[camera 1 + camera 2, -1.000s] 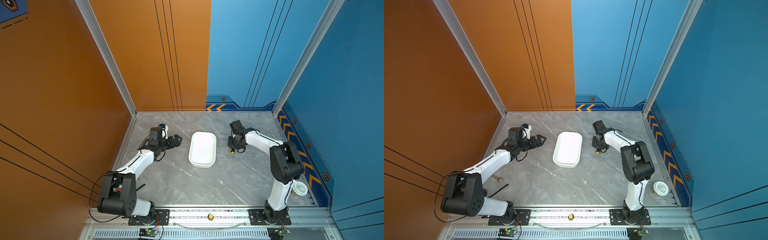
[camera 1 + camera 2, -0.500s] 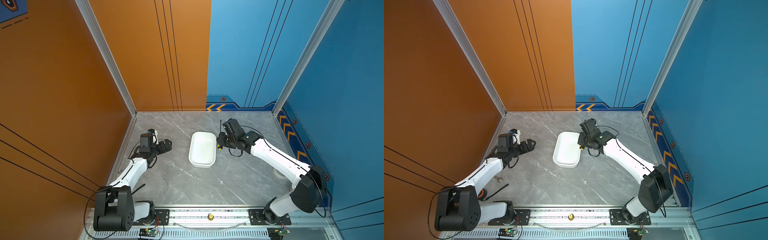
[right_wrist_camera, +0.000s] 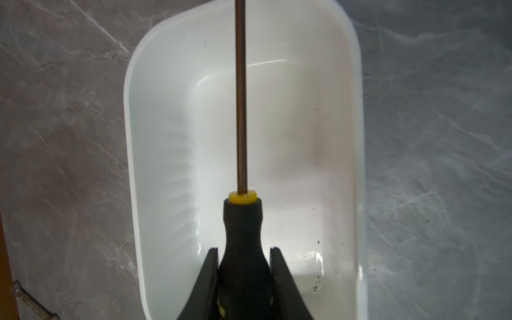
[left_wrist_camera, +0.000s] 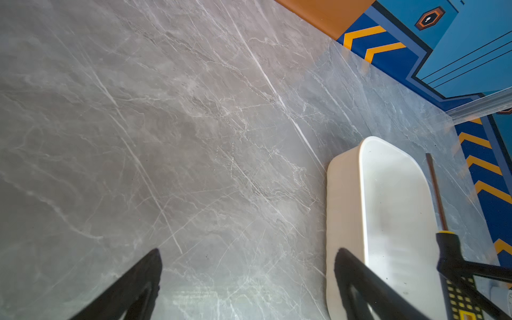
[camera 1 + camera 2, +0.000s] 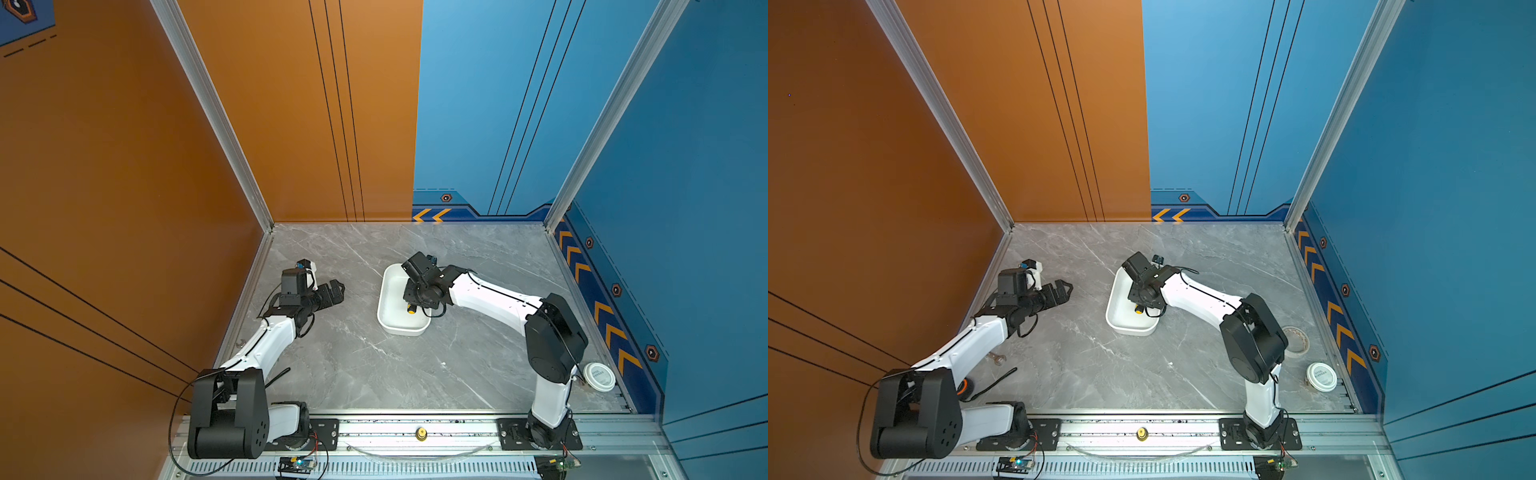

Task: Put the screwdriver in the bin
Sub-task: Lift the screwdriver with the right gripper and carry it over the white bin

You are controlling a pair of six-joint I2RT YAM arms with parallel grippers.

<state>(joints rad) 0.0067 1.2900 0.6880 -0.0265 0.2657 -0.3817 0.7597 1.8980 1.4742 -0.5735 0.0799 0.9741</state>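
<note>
My right gripper needs to go down to the white bin's bottom next and let go of the screwdriver's black handle there, because the screwdriver (image 3: 242,230) already lies lengthwise between the bin's long rims.
The white bin (image 5: 386,297) (image 5: 1117,309) sits mid-table. My right gripper (image 5: 416,290) (image 5: 1142,291) hangs over it, shut on the black handle of the screwdriver (image 3: 242,230). In both top views only the yellow butt cap (image 5: 411,308) (image 5: 1137,308) shows under the wrist. In the right wrist view the thin shaft runs along the bin (image 3: 304,138), beyond the fingertips (image 3: 243,250). The left wrist view shows the screwdriver (image 4: 448,246) above the bin (image 4: 388,207). My left gripper (image 5: 338,289) (image 5: 1065,291) (image 4: 249,252) is open and empty over bare table left of the bin.
A round white lidded tub (image 5: 598,376) (image 5: 1321,377) and a tape roll (image 5: 1295,341) lie near the right wall. A small wrench (image 5: 995,358) (image 3: 27,302) and a black cable (image 5: 992,384) lie by the left arm. Walls close three sides.
My right gripper has carried the screwdriver leftward from beside the bin to over its inside. The left arm has shifted a little, its gripper staying open left of the bin.
</note>
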